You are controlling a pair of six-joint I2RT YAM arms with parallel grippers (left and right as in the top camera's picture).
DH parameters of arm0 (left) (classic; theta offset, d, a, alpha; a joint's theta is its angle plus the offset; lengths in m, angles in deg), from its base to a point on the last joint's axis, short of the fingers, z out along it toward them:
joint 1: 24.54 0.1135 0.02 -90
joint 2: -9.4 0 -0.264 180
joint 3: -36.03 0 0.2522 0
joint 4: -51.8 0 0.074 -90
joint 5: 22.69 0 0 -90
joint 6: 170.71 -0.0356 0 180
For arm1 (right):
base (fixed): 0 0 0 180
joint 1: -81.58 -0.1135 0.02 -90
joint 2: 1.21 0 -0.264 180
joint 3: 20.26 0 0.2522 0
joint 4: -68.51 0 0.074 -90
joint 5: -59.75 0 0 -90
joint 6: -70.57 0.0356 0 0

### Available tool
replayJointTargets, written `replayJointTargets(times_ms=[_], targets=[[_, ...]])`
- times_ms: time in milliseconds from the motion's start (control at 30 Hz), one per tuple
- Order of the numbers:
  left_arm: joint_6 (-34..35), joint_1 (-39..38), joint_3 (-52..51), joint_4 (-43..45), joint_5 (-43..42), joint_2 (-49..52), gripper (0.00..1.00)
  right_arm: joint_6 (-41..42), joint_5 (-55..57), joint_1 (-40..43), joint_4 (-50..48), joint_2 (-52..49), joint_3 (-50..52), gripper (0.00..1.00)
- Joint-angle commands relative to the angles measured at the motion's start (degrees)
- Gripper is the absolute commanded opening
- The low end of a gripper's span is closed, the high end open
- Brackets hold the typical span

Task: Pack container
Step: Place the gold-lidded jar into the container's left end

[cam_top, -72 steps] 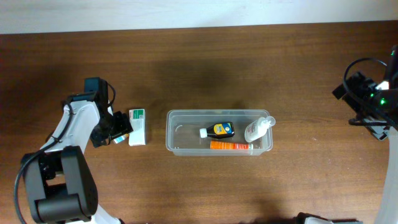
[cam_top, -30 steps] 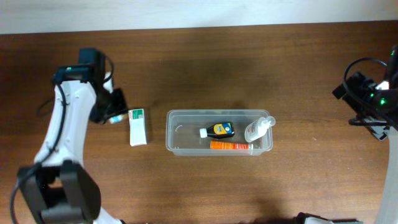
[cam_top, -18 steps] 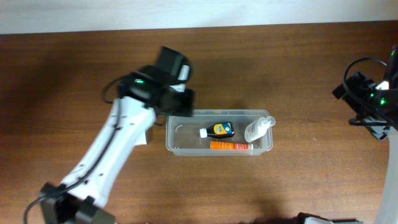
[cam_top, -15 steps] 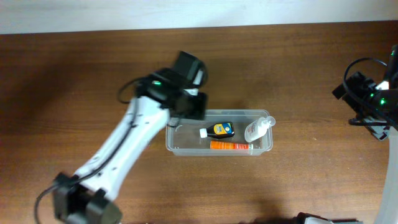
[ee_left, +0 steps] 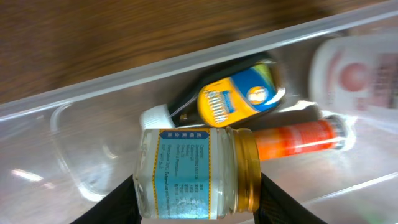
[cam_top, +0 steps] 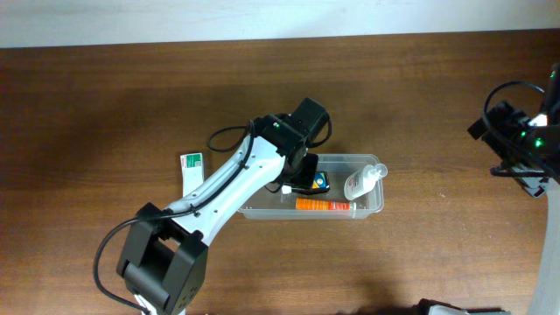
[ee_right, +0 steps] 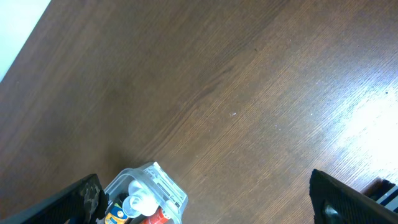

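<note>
The left gripper needs to move past the yellow-and-black bottle's white cap next and lower the glass jar [ee_left: 196, 174] onto the container's empty bottom.
The clear container [cam_top: 374, 203] sits mid-table and holds a yellow-and-black bottle [cam_top: 320, 182], an orange tube [cam_top: 325, 206] and a clear bottle [cam_top: 361, 182]. My left gripper [cam_top: 297, 179] hangs over the container's left half. In the left wrist view it [ee_left: 196, 208] is shut on a small glass jar [ee_left: 196, 174] with a blue label and gold lid, held sideways above the container's floor [ee_left: 81, 155], beside the yellow bottle [ee_left: 239, 96] and orange tube [ee_left: 298, 138]. My right gripper [ee_right: 211, 205] is open and empty, far right of the container [ee_right: 165, 186].
A small white-and-green carton [cam_top: 190, 171] lies on the table left of the container, partly under my left arm. The right arm [cam_top: 525, 144] stays at the table's right edge. The table's back edge meets a white wall.
My left arm has swung from beside the carton at the left, rightward, to over the container, carrying the jar. The right arm has not moved.
</note>
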Motion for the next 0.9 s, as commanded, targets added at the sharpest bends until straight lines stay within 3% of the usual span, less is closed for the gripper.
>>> replayJointTargets(times_ms=[0,200,467,533,600,733,867], targets=[[0.9,0.2,-1.0,-0.3,4.8,-0.2,0.46,-0.6,-0.1,0.3,0.0,-0.1,-0.3,0.98],[1.0,0.4,-6.3,2.4,9.0,-0.1,0.46,-0.6,-0.1,0.3,0.0,-0.1,-0.3,0.98],[4.1,4.5,-9.1,5.0,8.5,-0.1,0.47,-0.6,-0.1,0.3,0.0,-0.1,-0.3,0.98],[3.5,5.3,-9.1,5.8,6.8,-0.1,0.74,-0.6,-0.1,0.3,0.0,-0.1,-0.3,0.98],[3.4,5.6,-9.1,5.7,5.2,-0.1,0.92,-0.6,-0.1,0.3,0.0,-0.1,-0.3,0.98],[1.3,5.7,-8.5,5.5,0.8,-0.2,0.95,-0.6,-0.1,0.3,0.0,-0.1,-0.3,0.99],[1.3,7.1,-5.1,1.8,-3.0,-1.3,0.89,-0.6,-0.1,0.3,0.0,-0.1,-0.3,0.98]])
